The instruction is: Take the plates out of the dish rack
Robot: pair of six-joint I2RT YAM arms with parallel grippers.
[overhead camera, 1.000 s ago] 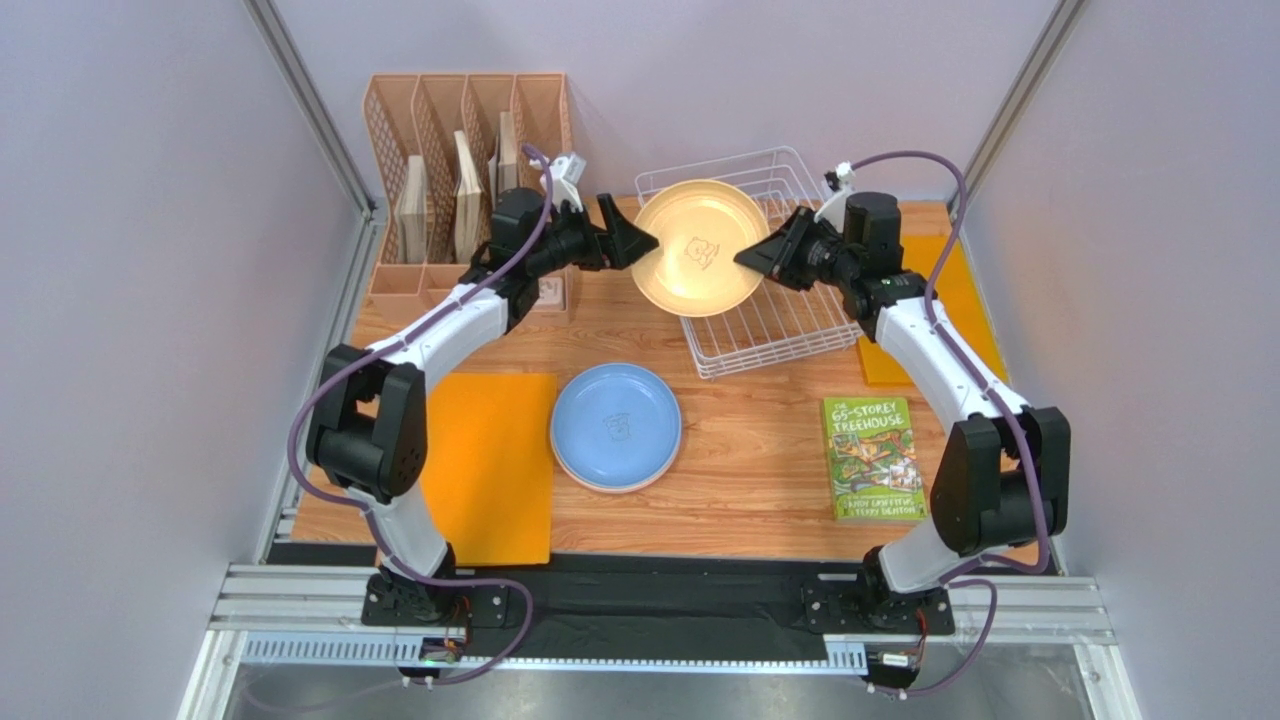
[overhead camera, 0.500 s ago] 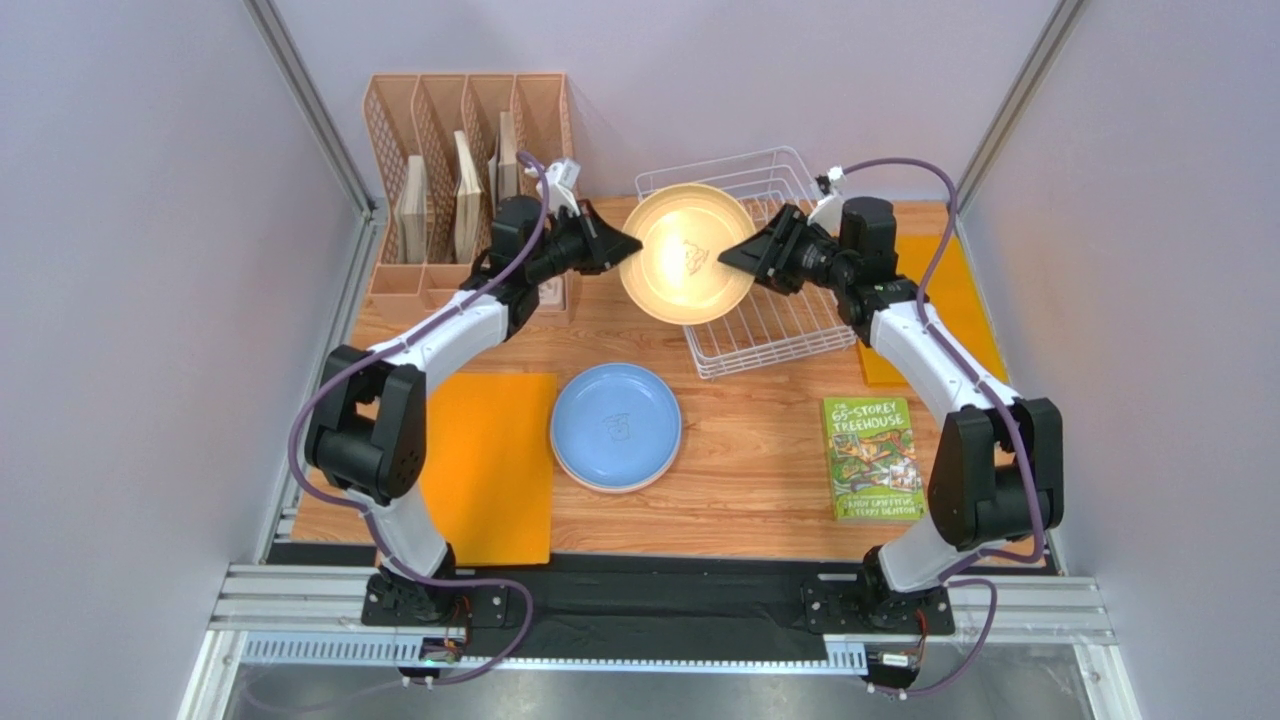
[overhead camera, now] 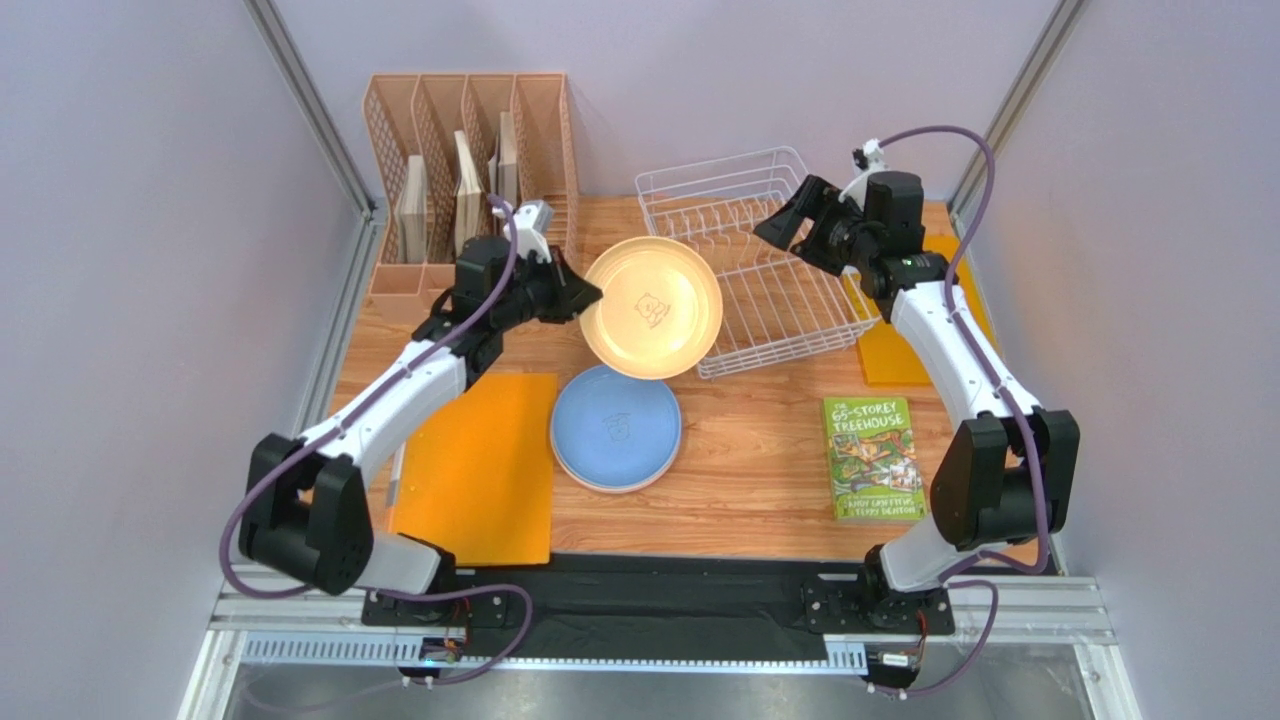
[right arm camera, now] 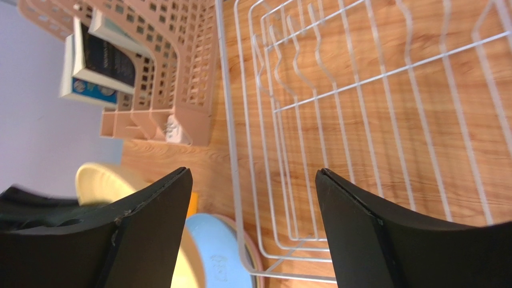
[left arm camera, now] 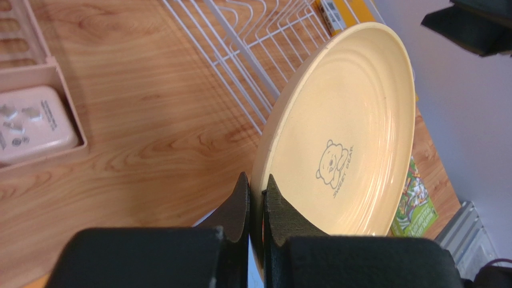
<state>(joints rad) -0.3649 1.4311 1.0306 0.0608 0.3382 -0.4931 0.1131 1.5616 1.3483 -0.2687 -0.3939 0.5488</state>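
Next, my left gripper moves back and down and lowers the yellow plate onto the blue plate (overhead camera: 615,428).
My left gripper (overhead camera: 579,288) is shut on the rim of a pale yellow plate (overhead camera: 651,306), held tilted in the air left of the white wire dish rack (overhead camera: 751,255). In the left wrist view both fingers pinch the yellow plate (left arm camera: 348,132) at its edge, at my left gripper (left arm camera: 257,192). My right gripper (overhead camera: 789,225) hangs open over the dish rack (right arm camera: 231,150), with nothing between its fingers at my right gripper (right arm camera: 252,173). A blue plate (overhead camera: 615,428) lies flat on the table below the yellow one. A pink rim (right arm camera: 258,266) shows under the blue plate (right arm camera: 216,252).
A peach slotted organiser (overhead camera: 466,165) with books stands at the back left, a small white box (left arm camera: 33,123) in its front tray. Orange mats lie at the near left (overhead camera: 489,465) and far right (overhead camera: 902,353). A green book (overhead camera: 872,458) lies at the right.
My left gripper shut on the yellow plate and carried it left and nearer, away from the rack. My right gripper let go of it, opened wide and drew back over the rack.
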